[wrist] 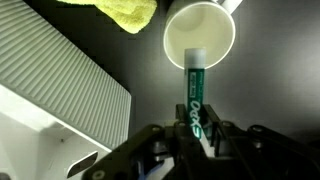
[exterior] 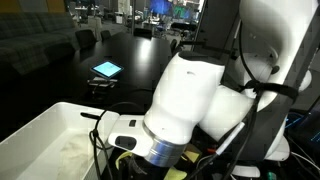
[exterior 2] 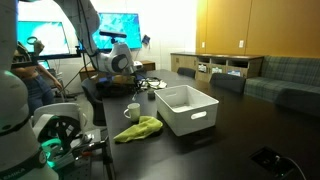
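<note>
The gripper moves down toward the white mug's opening [wrist: 199, 32] below it next and releases the green marker [wrist: 194, 90] there. The marker's white end already points inside the mug.
In the wrist view my gripper [wrist: 192, 135] is shut on a green Expo marker [wrist: 194, 90]. The marker's white end points at the mouth of a white mug [wrist: 200, 35] that stands on the black table just below it. A yellow cloth [wrist: 125, 10] lies beside the mug. In an exterior view the mug [exterior 2: 132, 111] and the yellow cloth [exterior 2: 138, 128] sit to the left of a white bin [exterior 2: 187, 108], with the gripper [exterior 2: 135, 82] above the mug. In the close exterior view the lower edge cuts off the gripper.
The white bin's ribbed wall [wrist: 60, 85] fills the left of the wrist view; its rim [exterior: 50, 120] shows in an exterior view. A lit tablet [exterior: 106, 69] lies on the dark table. Cables and a second robot base [exterior 2: 60, 135] stand at the table's near end.
</note>
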### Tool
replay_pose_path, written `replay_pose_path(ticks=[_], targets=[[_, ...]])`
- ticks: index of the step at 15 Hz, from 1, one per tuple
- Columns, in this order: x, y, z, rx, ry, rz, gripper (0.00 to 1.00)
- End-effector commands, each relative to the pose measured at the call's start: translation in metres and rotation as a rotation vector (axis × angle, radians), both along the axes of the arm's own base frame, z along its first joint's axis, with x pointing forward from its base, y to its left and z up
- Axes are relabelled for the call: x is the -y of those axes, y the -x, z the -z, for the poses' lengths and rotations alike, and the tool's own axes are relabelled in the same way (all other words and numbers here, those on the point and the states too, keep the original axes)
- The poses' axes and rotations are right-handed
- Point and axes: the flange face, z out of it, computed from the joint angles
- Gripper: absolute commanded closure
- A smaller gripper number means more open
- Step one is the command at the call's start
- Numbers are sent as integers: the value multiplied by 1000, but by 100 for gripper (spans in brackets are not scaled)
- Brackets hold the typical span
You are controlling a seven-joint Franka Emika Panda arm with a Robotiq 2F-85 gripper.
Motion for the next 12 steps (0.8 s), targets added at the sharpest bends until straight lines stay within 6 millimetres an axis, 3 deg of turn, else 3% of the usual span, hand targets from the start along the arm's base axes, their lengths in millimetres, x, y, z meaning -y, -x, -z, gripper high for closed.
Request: replay_pose_path(ticks=[1, 12], targets=[[-9, -18, 4, -28, -30, 34, 87], [-11, -22, 30, -90, -33, 68, 87]])
